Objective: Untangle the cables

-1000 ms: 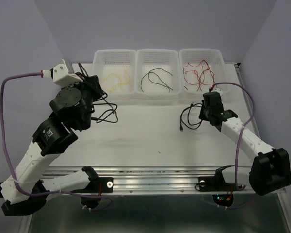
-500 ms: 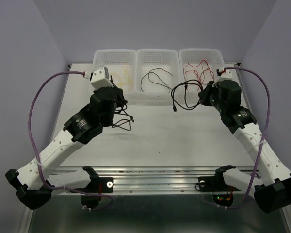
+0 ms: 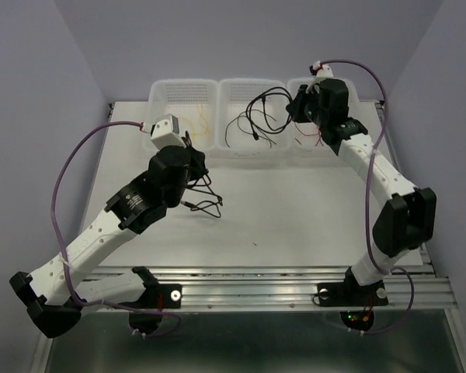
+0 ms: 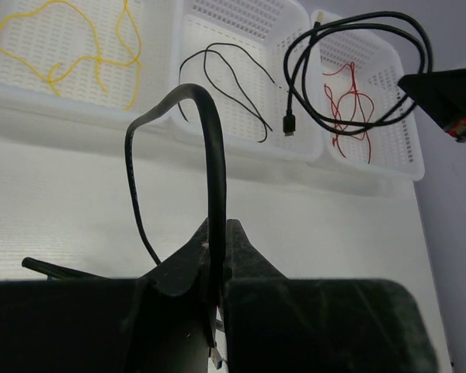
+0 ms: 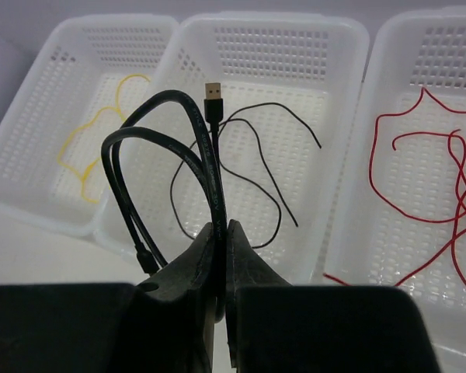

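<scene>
The black cable goes outward over the middle basket (image 3: 248,118) (image 4: 237,92) next, for my left gripper to release there. That basket lies outward and to the gripper's right in the top view.
My left gripper (image 4: 217,233) is shut on a thick black cable (image 4: 213,140) that arches up from its jaws. In the top view this left gripper (image 3: 196,165) is over the table's left half, and the black cable's loops (image 3: 207,200) trail onto the table. My right gripper (image 5: 220,231) is shut on a black USB cable (image 5: 193,128), with the plug (image 5: 212,93) pointing up. It hangs in loops (image 3: 266,109) over the middle basket from the right gripper (image 3: 297,107). A yellow wire (image 5: 101,136), a thin black wire (image 5: 258,175) and red wires (image 5: 435,179) lie one to a basket.
Three white perforated baskets stand side by side along the back edge: left (image 3: 182,81), middle (image 3: 252,81) and right (image 5: 427,19). The right arm (image 3: 373,167) reaches diagonally over the table's right side. Purple arm cables (image 3: 70,171) arc beside the left arm.
The right arm swung up from the table to above the baskets, carrying its black cable. The left arm came down and to the right with its cable. The two cables now hang apart.
</scene>
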